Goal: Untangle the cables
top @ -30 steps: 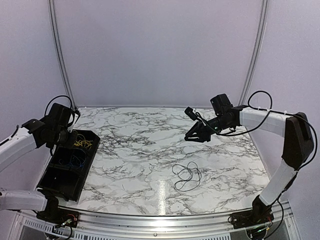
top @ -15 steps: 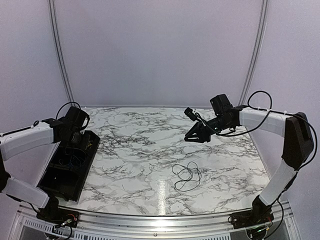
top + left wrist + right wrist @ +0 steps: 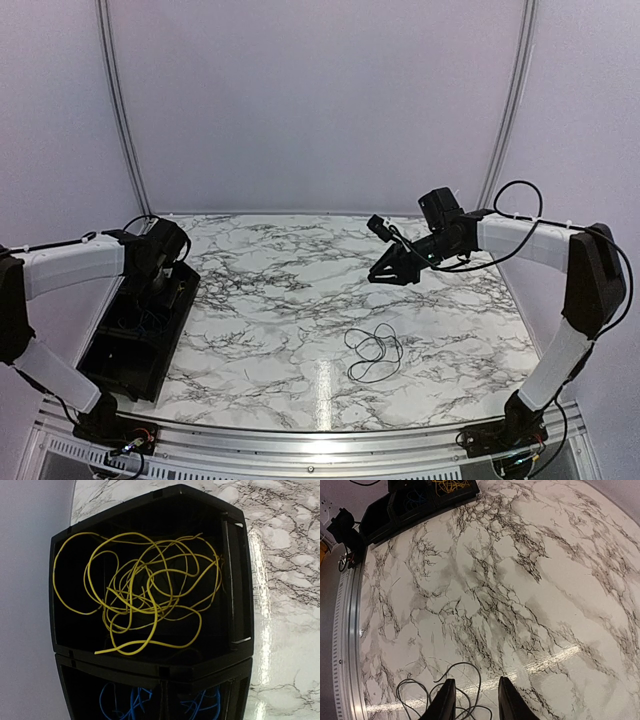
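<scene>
The black cable's far loop lies open on the marble table, so my right gripper lowers next to the part of the black cable by the crossing.
A thin black cable [image 3: 373,352] lies in loose loops on the marble table [image 3: 280,300], right of centre; it also shows in the right wrist view [image 3: 465,663]. A yellow cable [image 3: 154,617] lies tangled in the far compartment of a black tray [image 3: 150,667], and a blue cable [image 3: 135,700] lies in the compartment beside it. My left gripper [image 3: 160,280] hangs over the tray's far end; its fingers do not show against the dark tray. My right gripper [image 3: 476,702] is open and empty, above the table and beyond the black cable, also in the top view [image 3: 385,272].
The black tray [image 3: 140,330] stands along the table's left edge, with several compartments. A metal rail [image 3: 320,440] runs along the near edge. White curtain walls close the back and sides.
My left arm has swung right and forward, from beside the tray to over its far compartment. The right arm and the black cable have hardly moved.
</scene>
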Controlling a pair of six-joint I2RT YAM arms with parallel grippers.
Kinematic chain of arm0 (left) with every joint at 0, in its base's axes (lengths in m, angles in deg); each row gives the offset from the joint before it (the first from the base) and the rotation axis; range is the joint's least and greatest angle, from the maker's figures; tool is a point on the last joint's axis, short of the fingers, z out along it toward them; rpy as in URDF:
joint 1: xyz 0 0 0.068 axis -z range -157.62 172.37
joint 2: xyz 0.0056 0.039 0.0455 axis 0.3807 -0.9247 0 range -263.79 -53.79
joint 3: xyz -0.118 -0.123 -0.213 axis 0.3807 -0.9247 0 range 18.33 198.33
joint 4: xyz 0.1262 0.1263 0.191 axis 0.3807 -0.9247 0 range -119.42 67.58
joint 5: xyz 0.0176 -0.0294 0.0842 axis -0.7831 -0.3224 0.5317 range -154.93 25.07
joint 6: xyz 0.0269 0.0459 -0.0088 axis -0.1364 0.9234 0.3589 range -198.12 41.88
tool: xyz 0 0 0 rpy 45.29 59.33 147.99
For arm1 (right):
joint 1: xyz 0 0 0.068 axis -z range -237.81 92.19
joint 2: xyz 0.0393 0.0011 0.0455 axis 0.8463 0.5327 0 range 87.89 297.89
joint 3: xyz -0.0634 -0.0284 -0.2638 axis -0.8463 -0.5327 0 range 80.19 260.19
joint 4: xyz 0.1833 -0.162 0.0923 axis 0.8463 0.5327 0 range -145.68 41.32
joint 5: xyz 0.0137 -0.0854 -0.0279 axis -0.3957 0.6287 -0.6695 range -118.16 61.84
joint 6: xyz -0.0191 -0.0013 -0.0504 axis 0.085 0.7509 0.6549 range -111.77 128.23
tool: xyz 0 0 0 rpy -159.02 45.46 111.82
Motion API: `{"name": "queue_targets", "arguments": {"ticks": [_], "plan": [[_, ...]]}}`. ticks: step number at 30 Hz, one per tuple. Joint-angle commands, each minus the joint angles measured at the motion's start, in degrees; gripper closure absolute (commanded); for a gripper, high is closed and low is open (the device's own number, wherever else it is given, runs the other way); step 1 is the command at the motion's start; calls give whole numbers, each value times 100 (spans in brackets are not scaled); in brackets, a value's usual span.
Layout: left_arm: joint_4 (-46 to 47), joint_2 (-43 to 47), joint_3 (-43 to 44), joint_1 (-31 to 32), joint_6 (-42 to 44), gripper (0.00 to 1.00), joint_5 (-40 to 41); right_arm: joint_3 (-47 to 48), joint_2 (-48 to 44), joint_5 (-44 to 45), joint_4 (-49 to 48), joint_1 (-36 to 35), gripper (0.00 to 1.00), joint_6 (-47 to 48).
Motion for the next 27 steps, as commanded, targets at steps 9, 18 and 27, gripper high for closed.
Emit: {"name": "queue_targets", "arguments": {"ticks": [9,18,27], "plan": [[-1019,-26,1360,354,-405,86,309,203,56,95,45,-61,70,74],[1654,775,1798,1763,838,50,-274,201,44,555,214,-58,65,447],[6400,1190,-448,1671,793,1,-592,-1226,-919,1049,11,-134,46,1512]]}}
